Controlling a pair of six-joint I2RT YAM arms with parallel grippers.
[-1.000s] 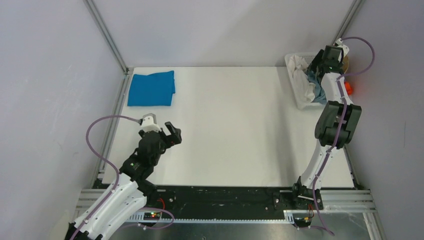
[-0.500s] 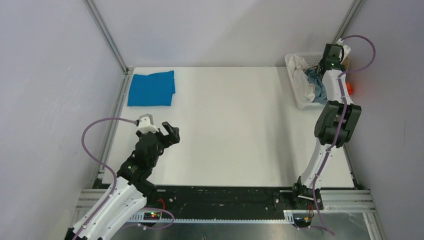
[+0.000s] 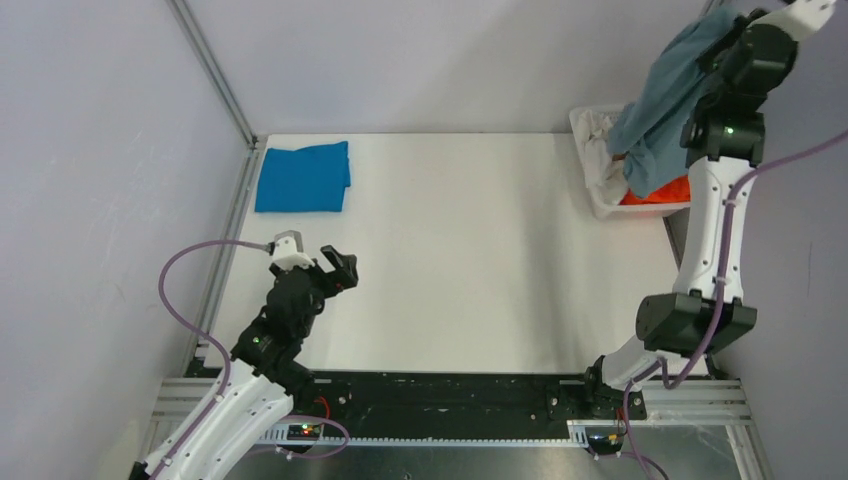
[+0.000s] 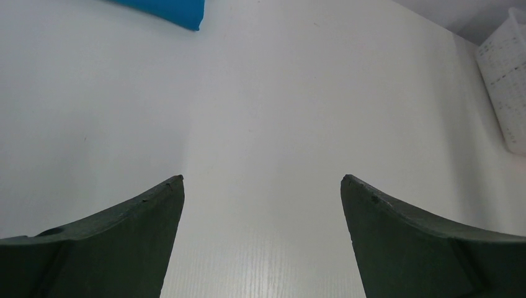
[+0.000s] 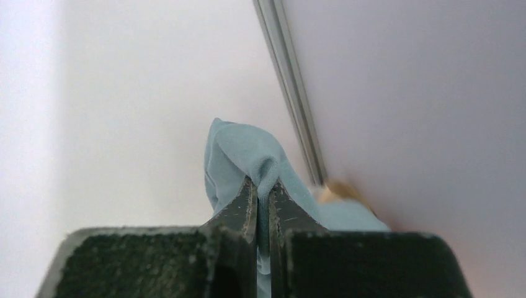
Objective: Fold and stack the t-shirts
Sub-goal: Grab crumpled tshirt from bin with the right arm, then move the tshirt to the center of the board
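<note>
The robot next needs to swing its right gripper from the basket over the empty white table (image 3: 468,257) between the arms, then lower the grey-blue t-shirt onto that table.
A dusty grey-blue t-shirt (image 3: 665,105) hangs high above the white basket (image 3: 597,190) at the table's far right, its lower end still down in the basket. My right gripper (image 5: 263,184) is shut on a bunched fold of that grey-blue t-shirt (image 5: 248,152); in the top view the gripper sits at the cloth's upper end, hidden by the shirt and the wrist. A brighter blue t-shirt (image 3: 302,176) lies folded flat at the table's far left corner, its edge (image 4: 164,9) showing in the left wrist view. My left gripper (image 3: 338,268) hovers open and empty over the near-left table (image 4: 263,180).
The basket also holds white cloth (image 3: 606,165) and something orange (image 3: 668,190); its mesh wall (image 4: 505,81) shows at the right of the left wrist view. Aluminium frame posts (image 3: 215,75) and grey walls enclose the table. The white tabletop (image 3: 460,260) lies between the arms.
My right gripper has shut on the grey-blue t-shirt in the basket and risen high, pulling the shirt up out of it. The left arm has barely shifted.
</note>
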